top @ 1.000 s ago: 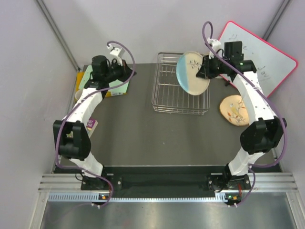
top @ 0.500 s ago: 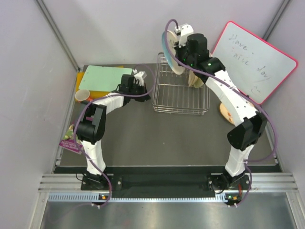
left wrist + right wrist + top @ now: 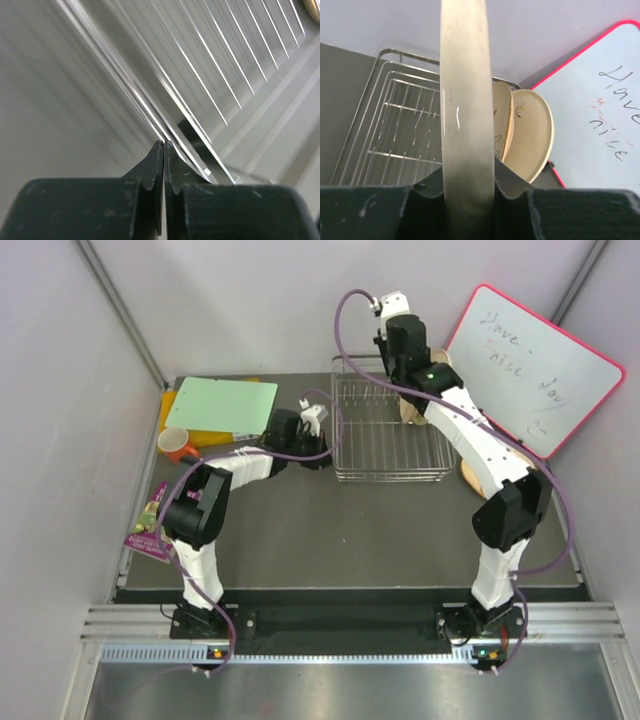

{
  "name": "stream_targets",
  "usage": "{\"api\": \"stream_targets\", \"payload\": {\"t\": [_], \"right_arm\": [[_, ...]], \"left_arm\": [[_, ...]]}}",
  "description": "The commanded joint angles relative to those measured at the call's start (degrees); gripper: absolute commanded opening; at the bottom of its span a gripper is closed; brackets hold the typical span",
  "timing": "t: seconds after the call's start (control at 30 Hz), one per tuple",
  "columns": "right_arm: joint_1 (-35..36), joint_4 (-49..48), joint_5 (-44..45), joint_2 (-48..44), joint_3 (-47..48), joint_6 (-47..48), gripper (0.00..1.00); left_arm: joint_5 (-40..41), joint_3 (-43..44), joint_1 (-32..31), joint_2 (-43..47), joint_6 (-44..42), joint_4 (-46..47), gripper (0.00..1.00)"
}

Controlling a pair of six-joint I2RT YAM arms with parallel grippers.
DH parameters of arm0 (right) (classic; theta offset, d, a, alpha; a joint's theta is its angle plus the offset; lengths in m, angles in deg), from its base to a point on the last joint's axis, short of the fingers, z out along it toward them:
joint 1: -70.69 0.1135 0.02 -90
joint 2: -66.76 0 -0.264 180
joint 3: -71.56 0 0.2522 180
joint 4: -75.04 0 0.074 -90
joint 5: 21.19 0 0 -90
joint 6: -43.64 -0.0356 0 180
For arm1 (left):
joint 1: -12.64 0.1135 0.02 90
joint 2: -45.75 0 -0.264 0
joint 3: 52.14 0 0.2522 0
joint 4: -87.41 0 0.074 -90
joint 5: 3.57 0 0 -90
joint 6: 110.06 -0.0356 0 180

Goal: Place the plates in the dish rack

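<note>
Next, my right gripper lowers the pale plate down into the open wire slots beside the standing peach plates and releases its rim, since the slots lie below it.
The chrome wire dish rack (image 3: pixel 385 455) stands at the back middle of the table. Two peach plates (image 3: pixel 502 120) (image 3: pixel 532 130) stand on edge at its right side, partly hidden by my right arm in the top view (image 3: pixel 440 365). My right gripper (image 3: pixel 390 355) (image 3: pixel 467 170) is shut on a pale plate (image 3: pixel 465 90), seen edge-on, above the rack's back part (image 3: pixel 400 130). Another peach plate (image 3: pixel 472 477) lies on the table right of the rack. My left gripper (image 3: pixel 318 435) (image 3: pixel 164 145) is shut, its tips against the rack's left rim wire (image 3: pixel 150 107).
A pink-framed whiteboard (image 3: pixel 530 365) (image 3: pixel 605 115) leans at the back right. A green board (image 3: pixel 225 405), an orange mug (image 3: pixel 175 443) and a booklet (image 3: pixel 150 525) lie at the left. Grey walls close in the table.
My left gripper has moved right to the rack's left edge and the rack has shifted a little right. My right gripper has moved left over the rack's back with the plate.
</note>
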State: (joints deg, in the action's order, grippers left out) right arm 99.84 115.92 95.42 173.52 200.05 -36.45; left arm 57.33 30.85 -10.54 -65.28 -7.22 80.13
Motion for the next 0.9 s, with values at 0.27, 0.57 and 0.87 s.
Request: {"api": "stream_targets", "payload": {"t": [0.27,0.57,0.87], "right_arm": [[1.8,-10.5,9.2,0.4,-2.7,2.6,0.00],[1.4,-10.8,9.5,1.0,-6.0,3.0,0.00],[-2.7,-9.3,8.5,6.6,-2.8,-0.4,0.00]], "left_arm": [[-1.6,-5.6,-1.9,10.5,1.6,2.8,0.12],[0.8,-7.7,1.4,14.5,0.7,-0.2,0.53],[0.0,-9.6,1.7,16.4,0.1,0.0,0.53]]}}
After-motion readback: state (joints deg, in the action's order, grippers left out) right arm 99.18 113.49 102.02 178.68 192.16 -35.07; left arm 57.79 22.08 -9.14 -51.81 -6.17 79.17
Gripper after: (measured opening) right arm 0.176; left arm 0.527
